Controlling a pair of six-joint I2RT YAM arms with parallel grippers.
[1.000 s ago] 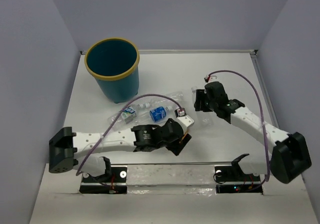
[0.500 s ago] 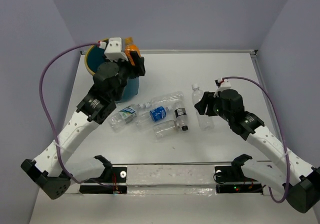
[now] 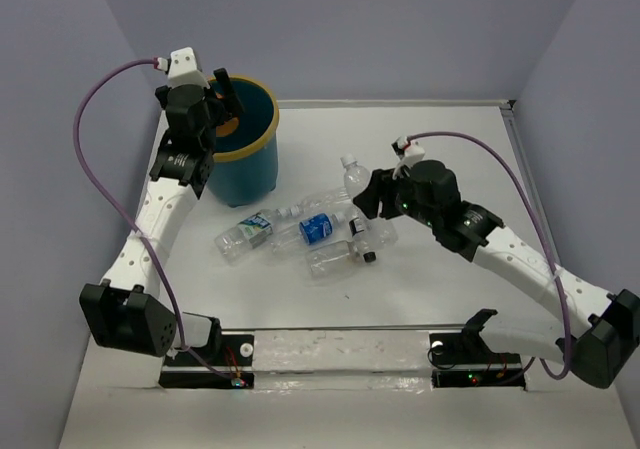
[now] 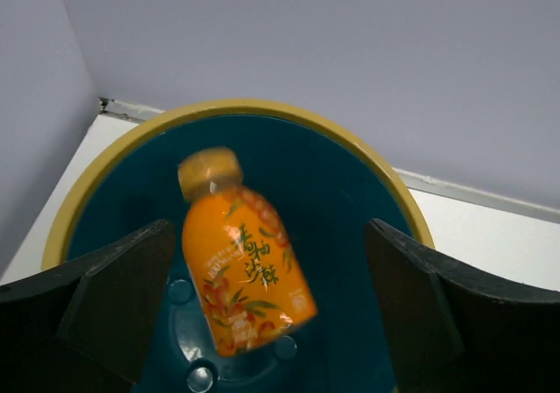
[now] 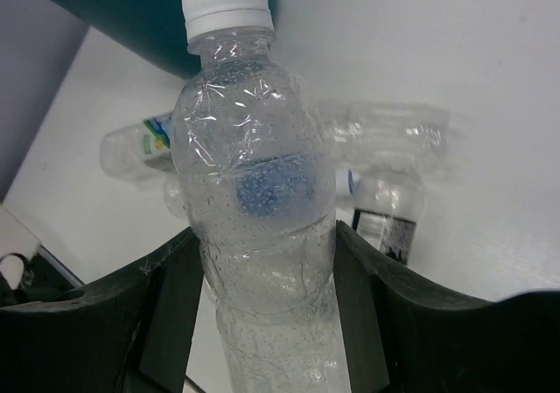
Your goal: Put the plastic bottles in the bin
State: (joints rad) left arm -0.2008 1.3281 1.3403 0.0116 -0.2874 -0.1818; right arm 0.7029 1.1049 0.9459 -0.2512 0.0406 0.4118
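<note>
My right gripper lifts the clear bottle over the bin's rim next and lets go, as the bin's opening (image 3: 250, 122) lies outward and leftward in the top view.
The teal bin (image 3: 243, 169) with a yellow rim (image 4: 262, 108) stands at the far left. My left gripper (image 3: 222, 94) hovers over its mouth, open. Between the spread fingers (image 4: 114, 297) an orange bottle (image 4: 245, 266) sits loose inside the bin, touching neither finger. My right gripper (image 3: 372, 197) is shut on a clear bottle (image 3: 351, 176) with a white cap (image 5: 225, 3), held above the table near the pile. The black fingers (image 5: 171, 305) press both sides of that bottle (image 5: 254, 200). Several clear bottles (image 3: 315, 227) lie together at the table's middle.
The pile holds a bottle with a green-white label (image 3: 247, 233), one with a blue label, and a black-capped one (image 3: 340, 259). A black-labelled bottle (image 5: 391, 222) lies just below my held bottle. The purple left wall runs close beside the bin. A metal rail (image 3: 340, 344) spans the near edge.
My left arm swung from the table's middle up to the bin carrying the orange bottle, then opened and let it go. My right gripper carried its clear bottle leftward toward the pile.
</note>
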